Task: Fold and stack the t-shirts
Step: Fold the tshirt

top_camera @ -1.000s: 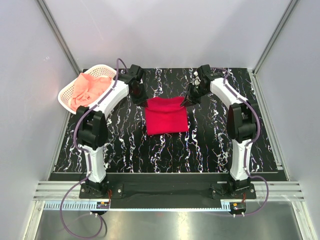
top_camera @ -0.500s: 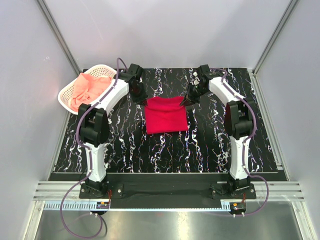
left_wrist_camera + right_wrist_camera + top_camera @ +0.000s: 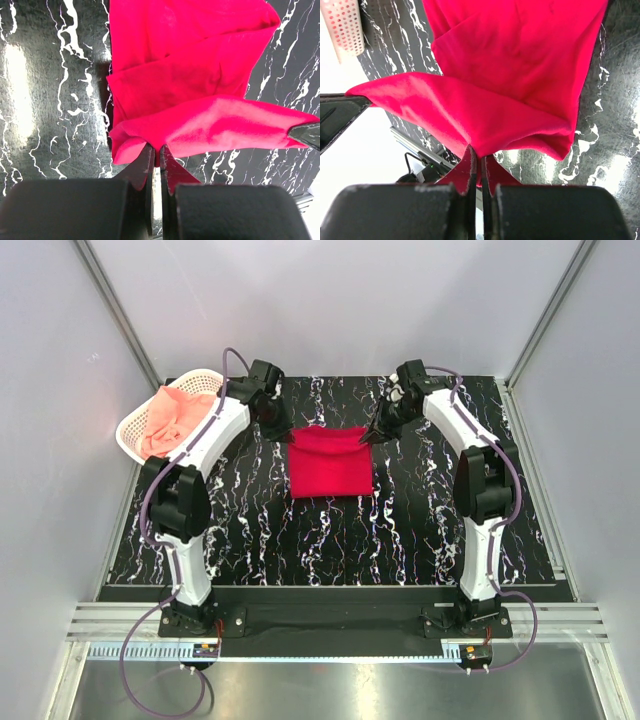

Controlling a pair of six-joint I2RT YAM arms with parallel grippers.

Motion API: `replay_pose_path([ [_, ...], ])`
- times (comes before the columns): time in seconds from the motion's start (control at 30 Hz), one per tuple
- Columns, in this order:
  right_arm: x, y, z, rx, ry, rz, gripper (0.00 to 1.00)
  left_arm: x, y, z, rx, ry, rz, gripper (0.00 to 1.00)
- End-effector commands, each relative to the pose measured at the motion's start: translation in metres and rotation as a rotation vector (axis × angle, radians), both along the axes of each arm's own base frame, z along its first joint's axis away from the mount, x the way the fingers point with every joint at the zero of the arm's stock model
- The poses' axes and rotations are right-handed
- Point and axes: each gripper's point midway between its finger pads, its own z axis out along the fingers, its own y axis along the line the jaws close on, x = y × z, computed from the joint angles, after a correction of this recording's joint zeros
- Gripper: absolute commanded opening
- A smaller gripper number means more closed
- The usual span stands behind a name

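Next, my left gripper moves outward and lower toward the mat just beyond the red t-shirt. It then releases the t-shirt's corner from a little above the mat, because the t-shirt's far edge is still lifted.
The crimson red t-shirt (image 3: 331, 462) lies folded at the middle of the table, its far edge lifted off the mat. My left gripper (image 3: 283, 429) is shut on its far left corner, and the red cloth (image 3: 200, 75) fills the left wrist view with the corner pinched at my left gripper (image 3: 157, 152). My right gripper (image 3: 371, 434) is shut on the far right corner, and the red cloth (image 3: 520, 70) also fills the right wrist view above my right gripper (image 3: 481, 159). The salmon-pink t-shirt (image 3: 172, 418) lies crumpled in the basket.
The white lattice basket (image 3: 135, 429) stands at the far left of the black marbled mat (image 3: 420, 530), and its wall shows in the right wrist view (image 3: 345, 27). Grey walls enclose the table on three sides.
Both grippers have moved toward the far side with the shirt's far edge held; the red shirt has shifted a little farther back and its far edge is stretched straighter.
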Motion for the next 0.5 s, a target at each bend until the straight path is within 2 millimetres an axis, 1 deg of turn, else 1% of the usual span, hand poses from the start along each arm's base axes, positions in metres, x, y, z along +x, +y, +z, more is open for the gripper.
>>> replay_pose_path([
  [0.0, 0.01, 0.001, 0.029, 0.039, -0.062, -0.005, 0.01, 0.019, -0.006, 0.024, -0.04, -0.079, -0.012, 0.0],
  [0.07, 0.018, 0.002, 0.026, 0.045, -0.066, -0.007, 0.0, 0.024, -0.008, 0.023, -0.041, -0.08, -0.017, 0.0],
  [0.1, 0.022, 0.002, 0.026, 0.048, -0.062, -0.015, 0.0, 0.029, -0.009, 0.029, -0.045, -0.098, -0.021, 0.0],
  [0.13, 0.028, 0.003, 0.027, 0.054, -0.07, -0.014, 0.0, 0.032, -0.009, 0.024, -0.038, -0.088, -0.019, 0.0],
  [0.23, 0.032, 0.004, 0.026, 0.054, -0.064, -0.011, 0.0, 0.038, -0.01, 0.03, -0.047, -0.115, -0.021, 0.0],
  [0.33, 0.025, 0.002, 0.021, 0.047, -0.04, -0.002, 0.0, 0.036, -0.01, 0.034, -0.05, -0.119, -0.03, 0.0],
  [0.47, 0.022, -0.001, 0.017, 0.039, -0.051, -0.007, 0.0, 0.034, -0.011, 0.031, -0.059, -0.123, -0.033, 0.0],
])
